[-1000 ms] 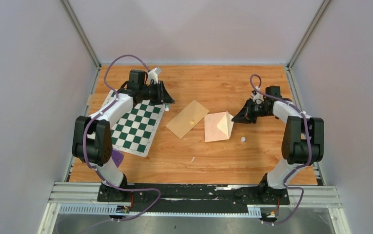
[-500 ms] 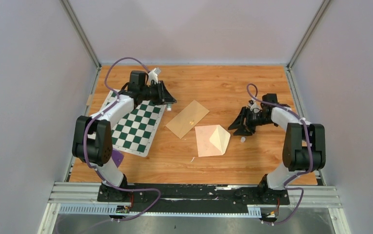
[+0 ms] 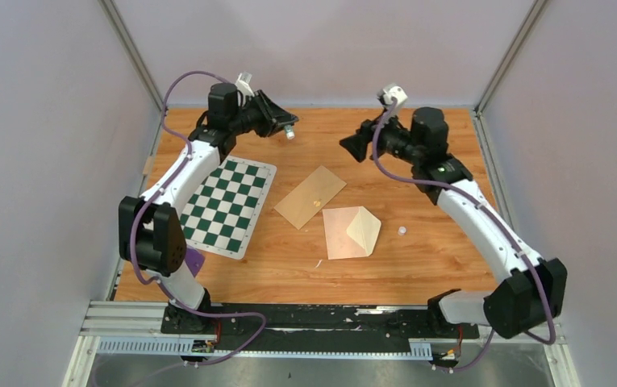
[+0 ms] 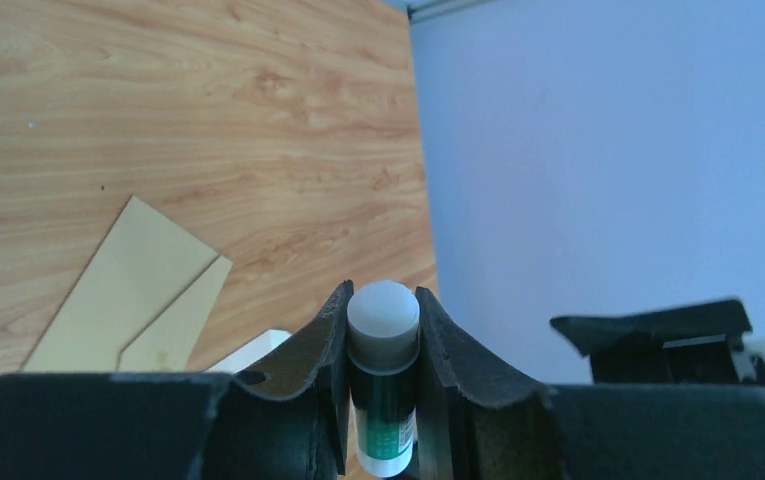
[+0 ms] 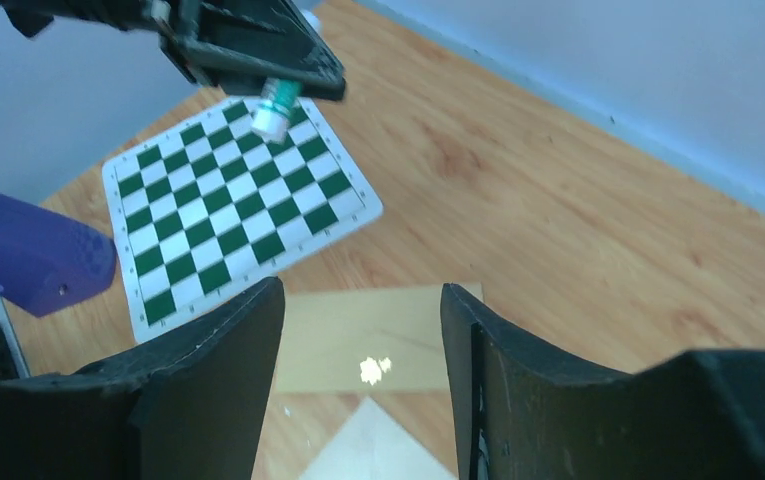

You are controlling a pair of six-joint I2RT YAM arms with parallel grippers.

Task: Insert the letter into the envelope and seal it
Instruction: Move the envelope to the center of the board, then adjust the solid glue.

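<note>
The glue stick's white end (image 3: 289,132) (image 5: 271,122) sticks out beyond my left gripper's fingers, so I should move my right gripper to the left in the top view and close on it.
The envelope (image 3: 345,234), pale pink with its cream triangular flap open, lies flat in the middle of the table. It shows as a white tip (image 5: 378,458) in the right wrist view. The letter is hidden. My left gripper (image 3: 283,123) is raised at the back left, shut on a green glue stick (image 4: 383,335) with its white end toward the right arm. High at the back centre, my right gripper (image 3: 350,145) is open and empty. Its fingers (image 5: 223,360) frame the table below.
A plain tan rectangle (image 3: 310,197) with a pale spot lies just left of the envelope. A green-and-white chessboard mat (image 3: 228,205) covers the left side. A small white cap (image 3: 402,230) sits right of the envelope. A purple piece (image 3: 194,262) lies near the left arm's base.
My right gripper let go of the envelope's flap, opened, then rose and swung to the back centre. The envelope settled flat, slightly nearer and leftward. My left gripper lifted the glue stick.
</note>
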